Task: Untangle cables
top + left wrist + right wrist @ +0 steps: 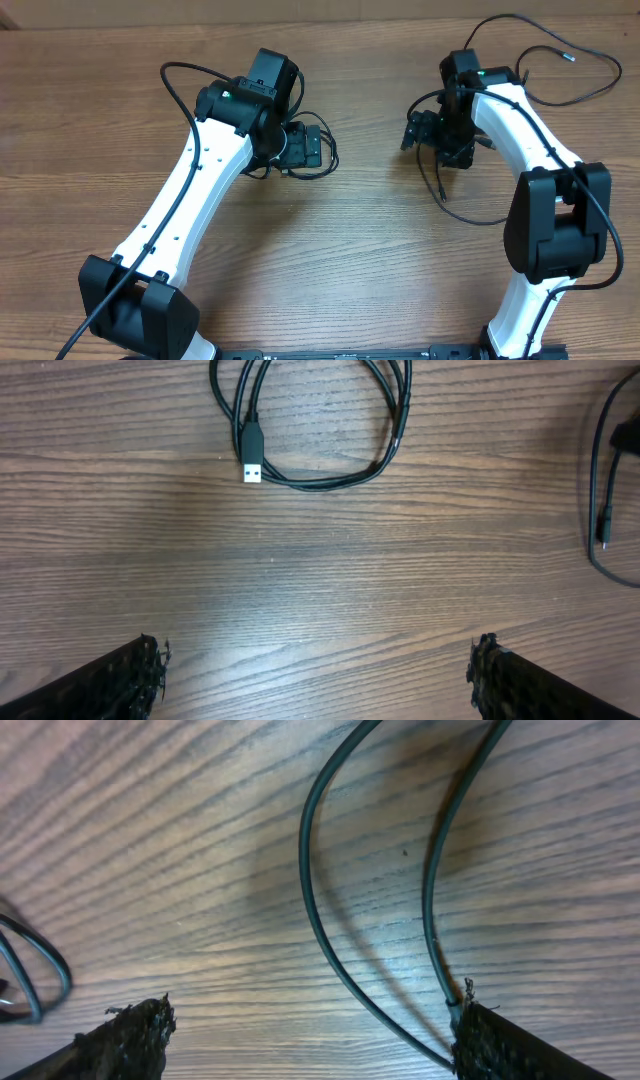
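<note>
I will next lower my right gripper, then move it back onto the part of the cable beside its plug end.
A thin black cable lies coiled on the wood ahead of my left gripper, its USB plug pointing toward me. The left jaws stand wide open with only bare table between them. In the overhead view that coil sits just past the left gripper. My right gripper is open low over the table. Two strands of a black cable run between its jaws, and one meets the inner side of the right finger. This cable curves away below the right gripper.
Another thin black cable loops across the far right of the table behind the right arm, its plug near the back edge. A cable with a small plug shows at the right edge of the left wrist view. The table is brown wood.
</note>
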{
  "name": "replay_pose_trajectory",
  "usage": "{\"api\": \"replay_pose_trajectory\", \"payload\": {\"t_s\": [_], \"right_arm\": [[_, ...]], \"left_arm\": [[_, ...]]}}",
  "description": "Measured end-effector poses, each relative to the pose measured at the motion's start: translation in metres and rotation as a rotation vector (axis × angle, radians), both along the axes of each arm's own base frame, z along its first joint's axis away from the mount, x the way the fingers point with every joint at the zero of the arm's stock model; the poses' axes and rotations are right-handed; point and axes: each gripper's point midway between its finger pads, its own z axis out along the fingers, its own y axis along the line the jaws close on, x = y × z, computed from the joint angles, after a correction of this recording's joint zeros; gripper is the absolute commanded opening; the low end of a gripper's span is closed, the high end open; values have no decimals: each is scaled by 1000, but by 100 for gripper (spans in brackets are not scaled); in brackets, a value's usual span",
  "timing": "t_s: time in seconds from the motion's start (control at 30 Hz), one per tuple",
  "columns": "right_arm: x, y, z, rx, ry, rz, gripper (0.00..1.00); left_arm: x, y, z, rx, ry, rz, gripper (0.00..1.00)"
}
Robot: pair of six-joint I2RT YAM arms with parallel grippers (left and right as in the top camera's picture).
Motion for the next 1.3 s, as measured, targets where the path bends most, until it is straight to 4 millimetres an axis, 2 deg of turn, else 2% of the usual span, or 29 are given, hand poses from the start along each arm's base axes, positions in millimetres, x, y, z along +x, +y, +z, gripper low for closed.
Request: {"api": "replay_pose_trajectory", "payload": {"t_s": [0.1, 0.2, 0.3, 0.43, 0.5, 0.8, 0.87, 0.9, 1.0, 1.07, 1.17, 1.3], "right_arm": [[-8, 1, -7, -14, 17, 43, 87], [-15, 1, -15, -31, 32, 62, 68], [-16, 0, -22, -34, 27, 73, 56], [-23, 0, -29, -32, 44, 76, 50], [-24, 0, -31, -30, 47, 76, 50], [-11, 9, -38, -23, -28, 114, 46], [-14, 12, -42, -23, -27, 126, 39], [-16, 14, -44, -23, -21, 131, 27], [-17, 18, -45, -23, -25, 142, 8], [-16, 20, -45, -22, -34, 151, 4], [-21, 21, -44, -24, -8, 146, 4], [-25, 19, -28, -29, 33, 141, 4]], "left_arm": [[0, -1, 0, -3, 0, -1, 100], [0, -2, 0, -9, 2, -2, 100], [-1, -3, 0, -15, 4, -4, 100], [-1, -3, 1, -19, 5, -5, 100], [-1, -4, 1, -21, 5, -6, 100], [-2, -7, 1, -40, 13, -11, 100], [-3, -7, 1, -41, 16, -12, 99], [-3, -7, 1, -42, 18, -12, 100], [-4, -7, 1, -43, 20, -12, 100], [-4, -7, 1, -43, 20, -12, 100], [-4, -7, 1, -43, 20, -12, 100], [-4, -7, 1, -43, 21, -12, 99]]}}
